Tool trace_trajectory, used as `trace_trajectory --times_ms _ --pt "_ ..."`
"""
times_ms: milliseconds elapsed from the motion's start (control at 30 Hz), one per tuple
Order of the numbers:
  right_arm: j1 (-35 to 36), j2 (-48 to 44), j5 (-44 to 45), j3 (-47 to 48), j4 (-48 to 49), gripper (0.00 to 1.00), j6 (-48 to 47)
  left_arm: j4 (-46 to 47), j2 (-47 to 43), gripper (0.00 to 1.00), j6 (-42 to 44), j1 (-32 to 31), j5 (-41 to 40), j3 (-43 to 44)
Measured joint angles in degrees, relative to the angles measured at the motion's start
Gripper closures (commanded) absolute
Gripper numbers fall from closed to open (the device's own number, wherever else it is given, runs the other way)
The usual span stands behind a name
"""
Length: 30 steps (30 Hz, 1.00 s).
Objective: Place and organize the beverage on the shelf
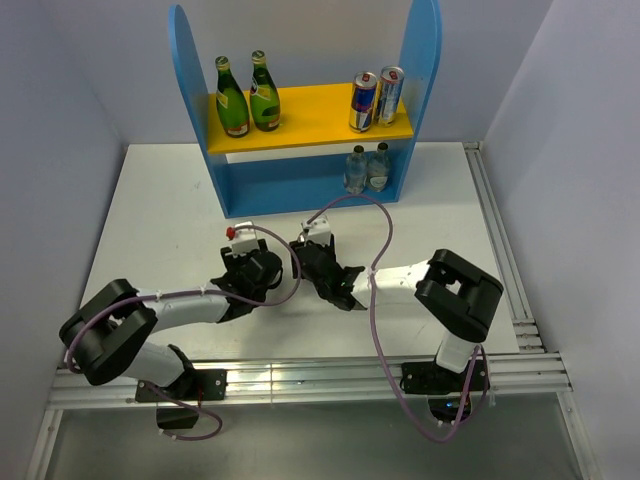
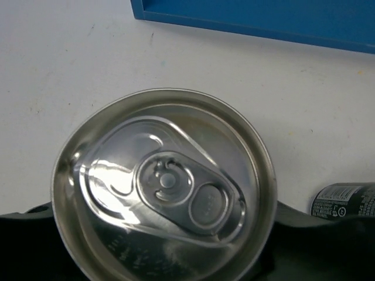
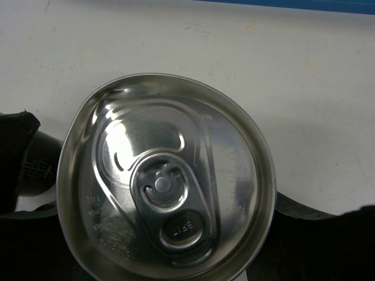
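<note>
My left gripper should next carry the can outward and let go of it on the bare end of the blue base below the green bottles, which is outward of my left gripper.
The shelf [image 1: 190, 90] stands at the back with blue side panels and a yellow upper board. My left gripper [image 1: 255, 270] is low over the table in front of it, closed round a dark can whose silver top [image 2: 164, 187] fills the left wrist view. My right gripper [image 1: 322, 268] is just to its right, closed round a second dark can with a silver top [image 3: 167, 178]. The fingertips of both are hidden behind the cans. Each can's side shows in the other wrist view: the right can [image 2: 343, 202] and the left can [image 3: 36, 170].
Two green bottles [image 1: 248, 95] stand at the left of the yellow board and two tall cans [image 1: 376, 98] at its right. Two clear water bottles [image 1: 367, 168] stand at the right of the lower level. The shelf's blue base [image 2: 252, 17] is close ahead.
</note>
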Motion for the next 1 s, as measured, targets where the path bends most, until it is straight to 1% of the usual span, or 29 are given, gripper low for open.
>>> trace_trajectory --times_ms 33,67,200,433,767,900,1000 --pt "-0.11 0.00 0.00 0.00 0.02 1.00 0.02 0.44 0.42 0.67 0.61 0.15 0.13 0.26" --pt "-0.20 0.00 0.04 -0.02 0.04 1.00 0.02 0.96 0.83 0.78 1.09 0.33 0.26 0.50" --pt "-0.35 0.00 0.04 -0.11 0.17 1.00 0.07 1.22 2.12 0.99 3.26 0.76 0.68 1.99" --pt "-0.50 -1.05 0.20 -1.60 0.81 1.00 0.37 3.04 5.84 1.00 8.02 3.76 0.87 8.79" --pt "-0.61 -2.49 0.55 -3.43 1.11 1.00 1.31 8.13 15.93 1.00 14.05 15.26 6.82 21.29" --pt "-0.61 -2.60 0.59 -3.72 1.42 1.00 1.46 9.18 20.65 1.00 14.86 19.37 9.46 26.03" --pt "-0.61 -2.60 0.61 -3.78 1.64 1.00 1.49 9.42 24.20 1.00 15.76 21.77 9.88 29.38"
